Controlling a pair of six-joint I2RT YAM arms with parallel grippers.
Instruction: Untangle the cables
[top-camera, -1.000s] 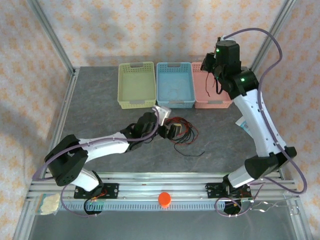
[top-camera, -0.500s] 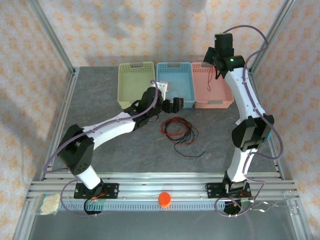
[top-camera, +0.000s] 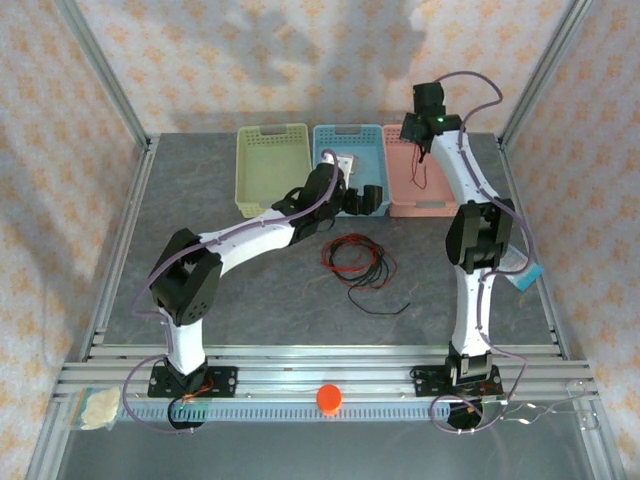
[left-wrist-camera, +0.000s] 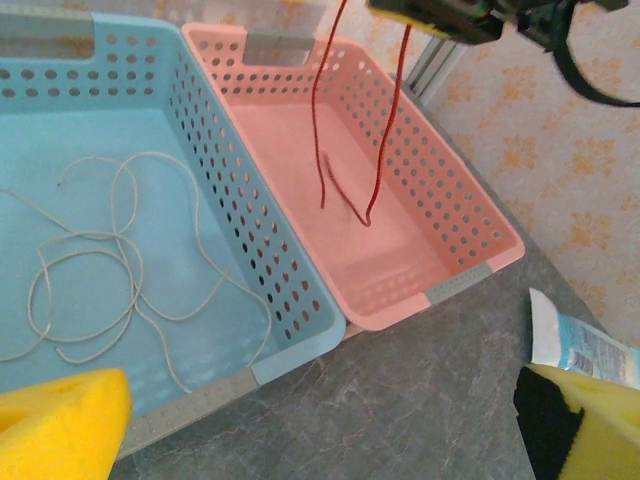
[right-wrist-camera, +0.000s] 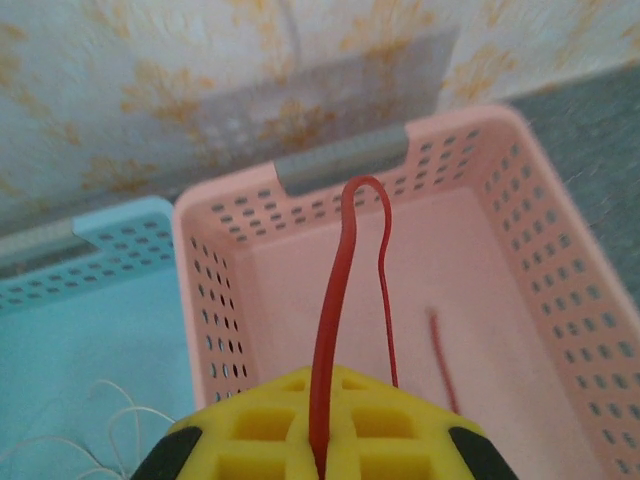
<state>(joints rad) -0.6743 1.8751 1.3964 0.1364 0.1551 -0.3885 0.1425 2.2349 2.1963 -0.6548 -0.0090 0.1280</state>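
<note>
I will lower my right gripper toward the pink basket's bottom below next and release the red cable there, because the loose ends of the red cable (right-wrist-camera: 330, 300) already hang inside the pink basket.
A red cable (right-wrist-camera: 330, 300) hangs doubled from my right gripper (right-wrist-camera: 320, 392), which is shut on it above the pink basket (right-wrist-camera: 340, 160). Its loose ends (left-wrist-camera: 345, 195) dangle down into that basket. In the top view the right gripper (top-camera: 421, 133) is high over the pink basket (top-camera: 430, 210). A whitish cable (left-wrist-camera: 120, 260) lies loose in the blue basket (left-wrist-camera: 290, 360). A tangled coil of red and black cables (top-camera: 355, 260) rests on the table. My left gripper (top-camera: 366, 198) hovers open at the blue basket's front edge, its yellow fingers (left-wrist-camera: 60, 425) wide apart with nothing between them.
A yellow-green basket (top-camera: 272, 131) stands left of the blue one (top-camera: 350, 131). A black cable tail (top-camera: 385, 302) trails from the coil toward the front. A white and blue tube (left-wrist-camera: 580, 345) lies on the table at the right. An orange ball (top-camera: 329, 398) sits on the front rail.
My left arm has left the coil and stretched back to the blue basket. My right arm has straightened and carried the red cable farther back and lower over the pink basket.
</note>
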